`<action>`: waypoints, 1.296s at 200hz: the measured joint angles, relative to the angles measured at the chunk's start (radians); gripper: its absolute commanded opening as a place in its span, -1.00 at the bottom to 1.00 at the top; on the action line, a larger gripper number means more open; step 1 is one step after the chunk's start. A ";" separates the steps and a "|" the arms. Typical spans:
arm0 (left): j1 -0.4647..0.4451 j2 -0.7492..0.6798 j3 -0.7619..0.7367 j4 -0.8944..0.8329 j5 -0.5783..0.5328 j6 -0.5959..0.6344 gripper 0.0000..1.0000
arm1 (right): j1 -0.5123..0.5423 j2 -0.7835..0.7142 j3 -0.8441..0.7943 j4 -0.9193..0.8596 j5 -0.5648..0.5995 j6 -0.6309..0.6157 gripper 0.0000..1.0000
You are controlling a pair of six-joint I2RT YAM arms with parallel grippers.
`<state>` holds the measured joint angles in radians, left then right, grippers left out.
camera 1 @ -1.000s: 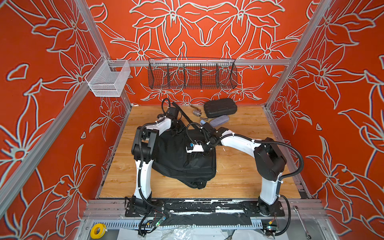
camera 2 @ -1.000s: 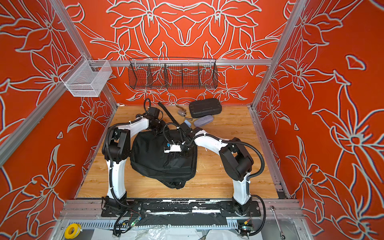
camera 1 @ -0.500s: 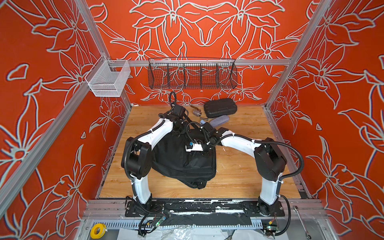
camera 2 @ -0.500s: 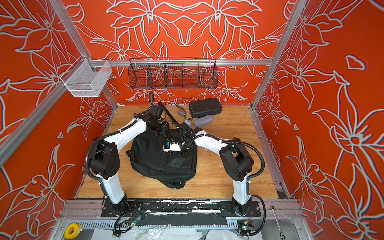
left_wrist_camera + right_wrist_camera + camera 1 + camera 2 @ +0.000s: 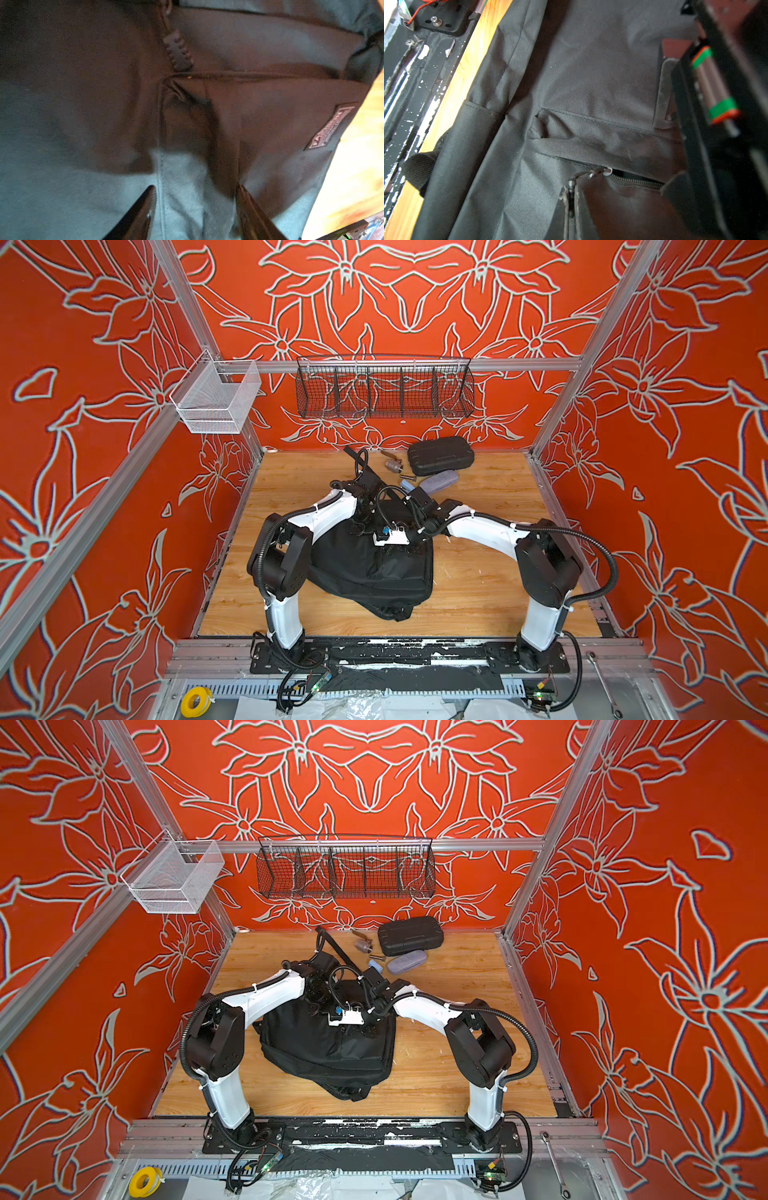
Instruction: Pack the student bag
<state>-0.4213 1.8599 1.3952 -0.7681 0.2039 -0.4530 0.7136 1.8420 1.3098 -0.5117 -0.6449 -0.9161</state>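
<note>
The zipper pull [image 5: 571, 185] goes back toward the near end of the pocket zipper next for my right gripper to release there, since that end is still closed.
The student bag [image 5: 374, 572] [image 5: 328, 1048], a soft black backpack, lies flat in the middle of the wooden table. My right gripper [image 5: 571, 194] [image 5: 386, 536] is shut on the zipper pull [image 5: 571, 185] of a partly open pocket zipper [image 5: 633, 181]. My left gripper [image 5: 196, 192] [image 5: 365, 512] hovers close over the bag's upper part, beside the right one. Its fingers [image 5: 143, 209] stand apart astride a fabric seam, holding nothing. In the left wrist view a ribbed zipper pull [image 5: 176, 49] and the label patch [image 5: 330, 126] show on the bag [image 5: 259, 99].
Behind the bag lie a rigid black ribbed case [image 5: 440, 455], a grey pouch [image 5: 436, 482] and small metal parts [image 5: 390, 464]. A black wire basket [image 5: 384, 391] hangs on the back rail and a white mesh basket [image 5: 216, 400] on the left rail. Bare table shows left and right of the bag.
My left arm has stretched out and lowered; its gripper came from the table's back down onto the bag's top, next to the right gripper. The right arm shifted slightly to the front right.
</note>
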 measured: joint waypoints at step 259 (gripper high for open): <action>0.083 0.159 0.253 -0.128 0.019 0.027 -1.00 | 0.066 0.002 0.053 -0.155 -0.030 -0.023 -1.00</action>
<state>-0.3386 2.0190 1.6478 -0.8959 0.2226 -0.4263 0.7795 1.8442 1.3624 -0.6666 -0.6750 -0.9386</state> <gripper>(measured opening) 0.048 0.059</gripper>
